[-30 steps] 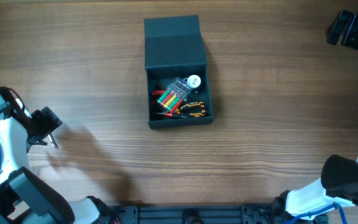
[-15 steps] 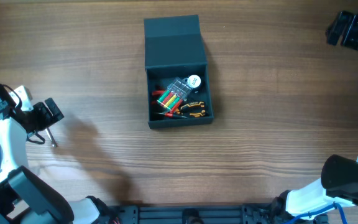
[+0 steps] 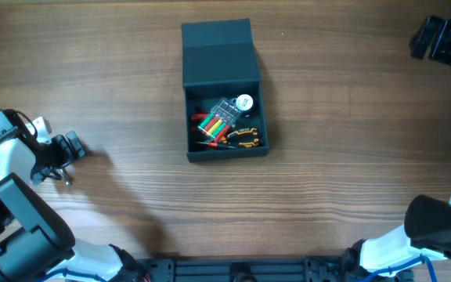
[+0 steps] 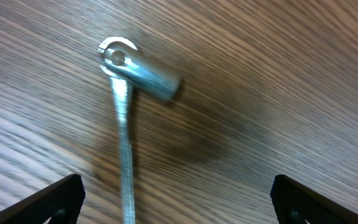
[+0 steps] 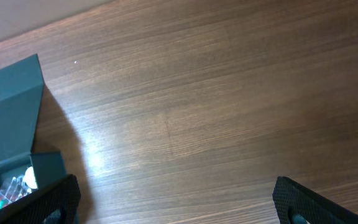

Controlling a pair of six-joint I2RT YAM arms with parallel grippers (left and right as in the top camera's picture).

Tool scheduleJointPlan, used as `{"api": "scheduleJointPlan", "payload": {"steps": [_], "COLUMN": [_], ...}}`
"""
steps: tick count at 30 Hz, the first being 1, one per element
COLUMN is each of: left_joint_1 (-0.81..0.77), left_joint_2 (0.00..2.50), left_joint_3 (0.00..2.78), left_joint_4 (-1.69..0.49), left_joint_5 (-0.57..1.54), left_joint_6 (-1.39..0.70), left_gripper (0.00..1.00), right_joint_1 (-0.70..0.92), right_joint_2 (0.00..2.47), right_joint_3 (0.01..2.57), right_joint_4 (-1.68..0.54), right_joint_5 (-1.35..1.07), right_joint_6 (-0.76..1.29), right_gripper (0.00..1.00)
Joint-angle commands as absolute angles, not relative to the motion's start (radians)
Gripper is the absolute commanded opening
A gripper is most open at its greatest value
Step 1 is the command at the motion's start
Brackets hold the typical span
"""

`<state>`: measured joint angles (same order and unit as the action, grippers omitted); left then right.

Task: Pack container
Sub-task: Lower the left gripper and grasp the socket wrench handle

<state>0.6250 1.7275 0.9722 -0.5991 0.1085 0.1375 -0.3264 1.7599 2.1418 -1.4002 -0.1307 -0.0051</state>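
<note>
The socket tool's shaft is already between the open fingers, so my left gripper needs to go down slightly toward the wood and close on the slim shaft (image 4: 126,175).
The container (image 3: 227,149) is a dark teal-grey box at the table's middle, its flap lid (image 3: 218,53) folded open behind it. Inside lie several coloured hand tools (image 3: 214,122), yellow-handled pliers (image 3: 245,135) and a white round item (image 3: 243,102). A slim metal socket tool (image 4: 124,124) lies on the wood at the left, small in the overhead view (image 3: 67,179). My left gripper (image 3: 72,146) hovers over it, open (image 4: 178,202), the shaft between the fingers near the left one, not gripped. My right gripper (image 3: 437,37) is open and empty (image 5: 176,199) at the far right back.
The container's lid and a corner of its inside show at the left of the right wrist view (image 5: 11,118). Bare wooden tabletop (image 3: 351,172) surrounds the box. The arm bases stand along the front edge.
My left arm has swung and turned, bringing its gripper a little right over the metal tool. The tool, the container and the right arm have not moved.
</note>
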Motion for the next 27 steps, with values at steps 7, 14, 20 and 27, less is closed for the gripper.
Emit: {"api": "scheduleJointPlan", "payload": {"steps": [7,14,20,27], "left_joint_1": [0.633,0.633,0.633,0.633], "left_joint_2": [1.764,1.818,1.829,1.829], "left_joint_3": [0.97,0.97,0.97,0.97], "left_joint_4": [-0.571,-0.556,-0.557,-0.568], "left_joint_5": [0.014,0.06,0.086,0.089], "left_joint_6": [0.142,0.143,0.143,0.142], "left_gripper": [1.0,0.99,0.91,0.72], "right_joint_1": [-0.324,-0.324,-0.324,-0.324], "right_joint_2": [1.724,1.724,1.724,1.724], "right_joint_3": [2.134,2.134,2.134,2.134], "right_joint_4": [-1.406,-1.407,-1.407,-1.407], "right_joint_5": [-0.136,-0.136,-0.136,-0.136], "right_joint_6": [-0.016,-0.016,-0.016,-0.016], "right_gripper": [1.0,1.0,1.0,1.0]}}
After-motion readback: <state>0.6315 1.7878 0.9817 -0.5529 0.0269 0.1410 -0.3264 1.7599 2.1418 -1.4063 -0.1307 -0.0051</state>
